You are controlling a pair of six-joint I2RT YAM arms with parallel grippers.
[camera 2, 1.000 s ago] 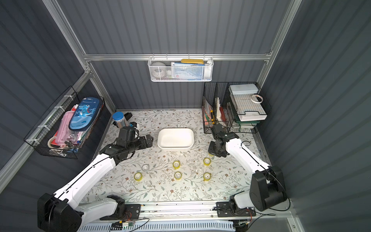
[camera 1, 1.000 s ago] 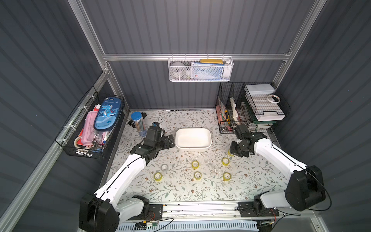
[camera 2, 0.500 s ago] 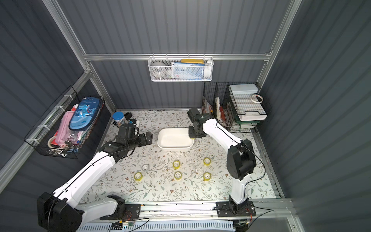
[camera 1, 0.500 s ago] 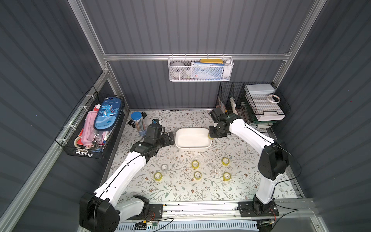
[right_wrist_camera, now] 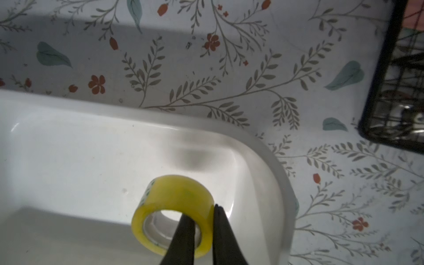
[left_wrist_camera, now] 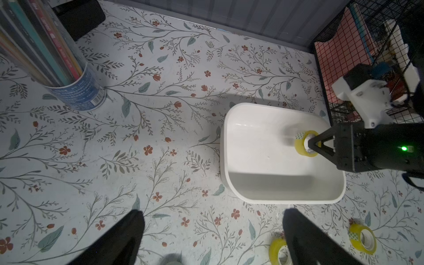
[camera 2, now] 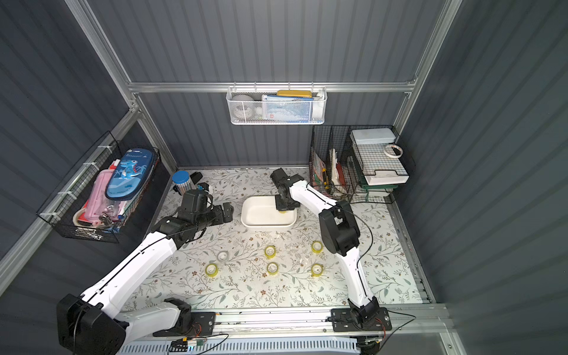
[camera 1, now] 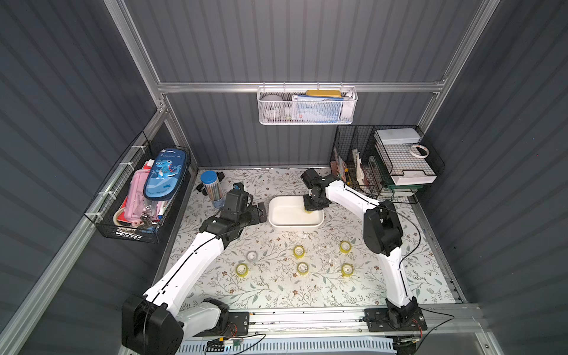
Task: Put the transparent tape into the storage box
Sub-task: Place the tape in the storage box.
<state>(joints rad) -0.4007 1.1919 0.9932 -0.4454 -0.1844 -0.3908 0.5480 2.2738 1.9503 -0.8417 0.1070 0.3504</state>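
I will next lower my right gripper into the tub's end by the wire baskets and let go of the yellow roll, because the bottom of the tub is below my fingers.
The storage box (camera 1: 294, 226) (camera 2: 266, 225) is a white rounded tub in the middle of the floral mat. My right gripper (right_wrist_camera: 202, 214) (camera 1: 310, 208) is shut on a yellow roll of transparent tape (right_wrist_camera: 176, 190) (left_wrist_camera: 300, 146). One finger passes through the core and the other presses the outside. The roll hangs over the tub's right end, its shadow on the tub floor (right_wrist_camera: 91, 160). Several more rolls lie on the mat nearer the front, such as a yellow roll (camera 1: 298, 251) and a colourless roll (camera 1: 251, 255). My left gripper (left_wrist_camera: 213, 220) (camera 1: 262, 212) stands open and empty just left of the tub.
A clear pencil tube with a blue cap (camera 1: 212, 187) stands behind my left gripper. Black wire baskets (camera 1: 384, 166) sit at the back right, close to my right arm, with a white-rimmed tape ring (camera 1: 419, 150) on top. Another black basket (camera 1: 141, 196) hangs on the left wall, and a white mesh basket (camera 1: 307, 106) on the back wall.
My right arm has swung from the right side of the mat to the tub, carrying the yellow roll, and now holds it over the tub's right end. The left arm has barely moved.
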